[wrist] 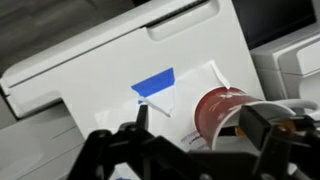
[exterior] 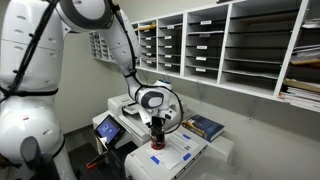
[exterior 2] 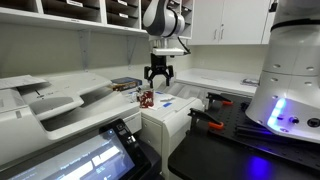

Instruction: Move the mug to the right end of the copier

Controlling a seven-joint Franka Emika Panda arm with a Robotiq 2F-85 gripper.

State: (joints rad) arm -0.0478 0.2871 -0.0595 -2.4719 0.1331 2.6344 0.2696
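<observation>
My gripper moves down next so its fingers straddle the mug's rim by the blue label, then closes, because that rim already shows between the open fingers.
The small red mug [wrist: 222,108] stands on the copier's white surface [wrist: 110,70], next to a blue label [wrist: 155,85]. It shows in both exterior views [exterior: 156,144] [exterior 2: 146,98]. My gripper [wrist: 200,120] is open and hangs just above the mug, with the right finger over its mouth in the wrist view. The gripper also shows in both exterior views [exterior: 155,128] [exterior 2: 158,80]. The copier [exterior: 180,152] [exterior 2: 60,110] is large, white and grey, with a blue-lit touchscreen [exterior 2: 95,160].
A flat dark blue book [exterior: 205,127] lies on top of the copier. Wall shelving of paper slots [exterior: 220,45] runs behind it. The robot's white base [exterior 2: 290,80] stands on a dark table beside the copier.
</observation>
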